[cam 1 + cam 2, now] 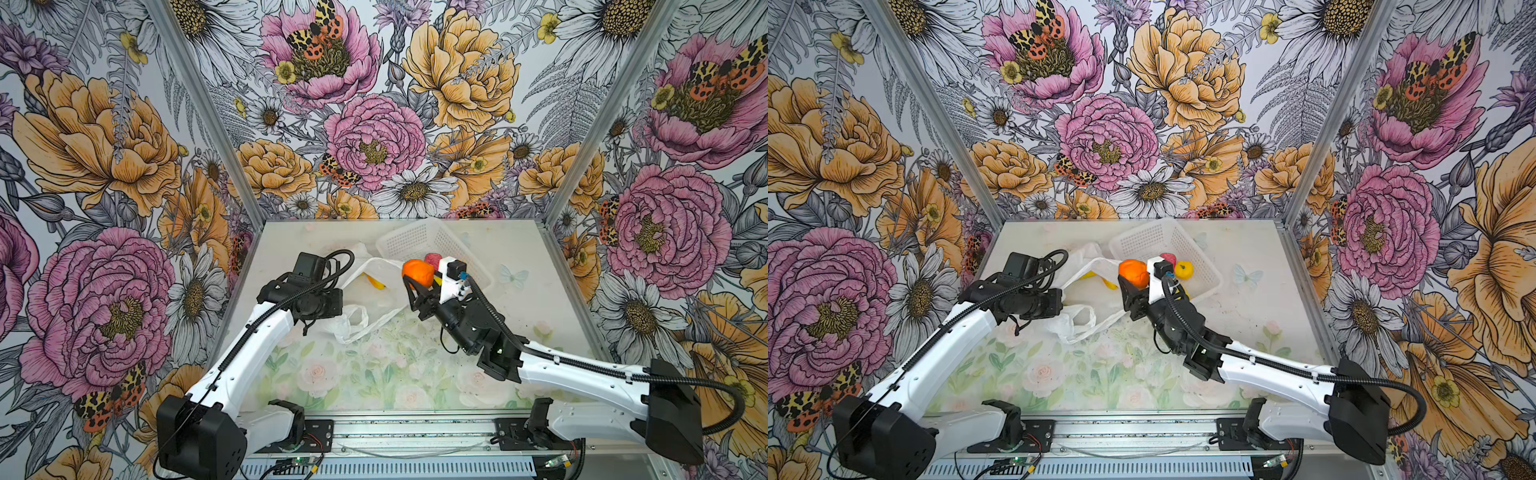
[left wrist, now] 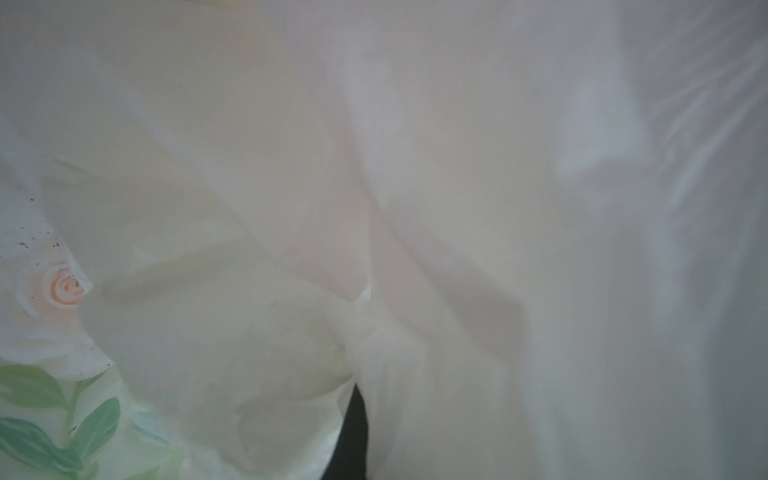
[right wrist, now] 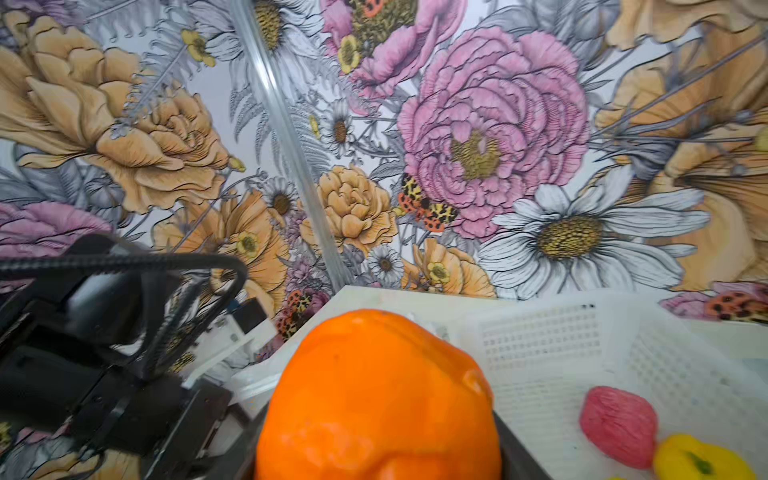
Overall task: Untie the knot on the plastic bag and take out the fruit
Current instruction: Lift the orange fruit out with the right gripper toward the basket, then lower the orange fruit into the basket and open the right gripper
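Note:
The orange fruit moves away from the bag next and goes down into the basket beside the yellow fruit, where my right gripper releases it among other fruits.
My right gripper is shut on an orange fruit and holds it above the table, beside the basket's near-left edge; the fruit fills the lower right wrist view. The white plastic bag lies open and slack in both top views, with a yellow fruit showing in its mouth. A loose handle loop trails toward the front. The knot is out of view. My left gripper is shut on the bag's left side; white plastic covers its wrist view, and one dark finger shows.
A white lattice basket stands tilted at the back right. In it lie a pink-red fruit and a yellow fruit. Flowered walls close in the left, back and right sides. The floral mat spreads toward the front edge.

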`<state>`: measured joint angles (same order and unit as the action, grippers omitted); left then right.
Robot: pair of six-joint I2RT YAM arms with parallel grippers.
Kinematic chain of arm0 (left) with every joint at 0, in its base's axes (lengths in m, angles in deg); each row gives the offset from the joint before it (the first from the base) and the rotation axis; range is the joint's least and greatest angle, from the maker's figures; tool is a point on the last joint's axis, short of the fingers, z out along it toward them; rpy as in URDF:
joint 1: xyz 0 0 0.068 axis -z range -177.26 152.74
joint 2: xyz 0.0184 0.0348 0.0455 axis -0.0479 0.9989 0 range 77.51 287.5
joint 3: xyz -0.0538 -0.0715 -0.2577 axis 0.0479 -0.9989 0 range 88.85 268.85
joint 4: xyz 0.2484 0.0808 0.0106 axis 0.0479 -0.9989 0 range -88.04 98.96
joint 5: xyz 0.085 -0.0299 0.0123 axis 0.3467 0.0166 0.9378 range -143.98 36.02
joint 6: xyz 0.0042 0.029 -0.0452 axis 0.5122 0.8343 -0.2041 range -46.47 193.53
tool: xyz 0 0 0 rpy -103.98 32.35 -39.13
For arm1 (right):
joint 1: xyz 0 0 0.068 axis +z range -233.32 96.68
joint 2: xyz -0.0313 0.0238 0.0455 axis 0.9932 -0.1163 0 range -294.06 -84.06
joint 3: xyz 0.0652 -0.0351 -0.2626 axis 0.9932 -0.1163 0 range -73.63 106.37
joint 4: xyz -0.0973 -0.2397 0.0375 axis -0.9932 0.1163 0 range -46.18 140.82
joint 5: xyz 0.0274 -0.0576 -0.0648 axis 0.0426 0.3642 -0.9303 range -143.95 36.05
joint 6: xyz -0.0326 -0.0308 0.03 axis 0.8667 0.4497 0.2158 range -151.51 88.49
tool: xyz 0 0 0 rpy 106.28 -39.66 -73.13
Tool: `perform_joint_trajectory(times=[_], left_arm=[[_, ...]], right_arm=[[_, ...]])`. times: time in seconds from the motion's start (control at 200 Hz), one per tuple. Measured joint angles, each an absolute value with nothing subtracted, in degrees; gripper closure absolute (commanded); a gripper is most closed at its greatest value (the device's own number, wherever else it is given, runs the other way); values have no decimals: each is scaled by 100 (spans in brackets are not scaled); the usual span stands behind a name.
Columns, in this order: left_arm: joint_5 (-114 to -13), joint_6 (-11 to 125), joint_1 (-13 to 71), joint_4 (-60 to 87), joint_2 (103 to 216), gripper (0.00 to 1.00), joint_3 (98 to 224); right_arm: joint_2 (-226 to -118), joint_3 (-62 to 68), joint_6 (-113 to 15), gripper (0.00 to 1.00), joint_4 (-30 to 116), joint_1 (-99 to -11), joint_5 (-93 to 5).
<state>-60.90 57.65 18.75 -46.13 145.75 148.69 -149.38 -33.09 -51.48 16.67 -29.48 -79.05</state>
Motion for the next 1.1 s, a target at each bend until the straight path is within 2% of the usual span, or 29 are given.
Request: perform_joint_trajectory(times=[0.18,0.355,0.565,0.721,0.866,1.101], left_arm=[[-6090,5765,1875,-4613,14575,100,14869],[-6090,5765,1875,-4613,14575,100,14869],[-6090,5765,1875,-4613,14578,100,14869],[-6090,5765,1873,-4613,14597,100,14869],[-6090,5765,1873,-4613,14602,100,14869],[-6090,5765,1873,-4613,14623,100,14867]], right_arm=[[-14532,-3622,-5419,63,2421,-4561,-8023],[-15227,-3443,-5688,66,3109,-5673,-7331],[-16549,-2431,-5648,69,4082,-5839,-6686],[-17100,-1985,-5585,67,4362,-5839,-6437],[-17449,-1793,-5565,62,4537,-5839,-6314],[-17683,-1655,-5545,30,4738,-5839,-6264]])
